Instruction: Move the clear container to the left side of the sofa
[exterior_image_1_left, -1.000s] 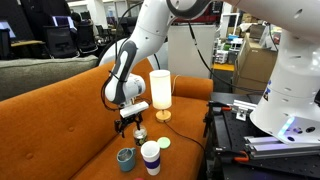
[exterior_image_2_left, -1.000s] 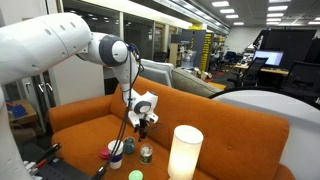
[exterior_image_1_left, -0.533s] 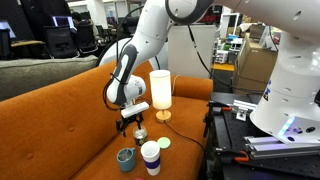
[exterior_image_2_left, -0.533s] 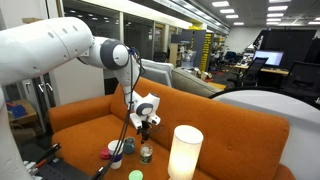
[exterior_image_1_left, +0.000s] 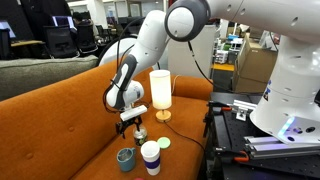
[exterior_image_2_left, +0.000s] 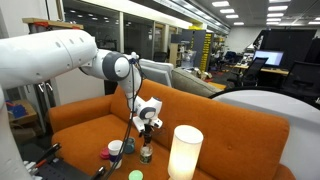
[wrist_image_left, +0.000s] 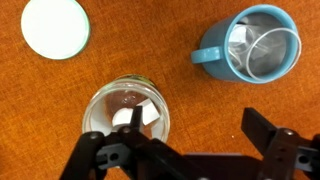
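Observation:
The jar's rim is below my gripper, and my open fingers span it. They need to go down next over both sides of the jar's rim, on the teal cup's side, and close.
The clear container (wrist_image_left: 125, 108) is a small round see-through jar standing on the orange sofa's (exterior_image_1_left: 70, 120) seat; it shows in both exterior views (exterior_image_1_left: 140, 135) (exterior_image_2_left: 146, 153). My gripper (wrist_image_left: 193, 114) hangs open just above it, also seen in both exterior views (exterior_image_1_left: 133, 124) (exterior_image_2_left: 147, 128). In the wrist view one finger overlaps the jar's rim and the other finger stands well to the side over bare fabric. The jar is not between the fingers, and nothing is held.
A teal cup (wrist_image_left: 245, 50) (exterior_image_1_left: 126, 158) and a taller white cup (exterior_image_1_left: 151, 157) (exterior_image_2_left: 115, 150) stand near the jar. A pale green disc (wrist_image_left: 55, 27) (exterior_image_1_left: 164, 143) lies on the seat. A lit lamp (exterior_image_1_left: 160, 92) (exterior_image_2_left: 185, 152) stands beside them. A black equipment table (exterior_image_1_left: 235, 135) is nearby.
The arm has shifted a little, and the open gripper has come slightly lower and closer over the jar. The jar and the cups have not moved.

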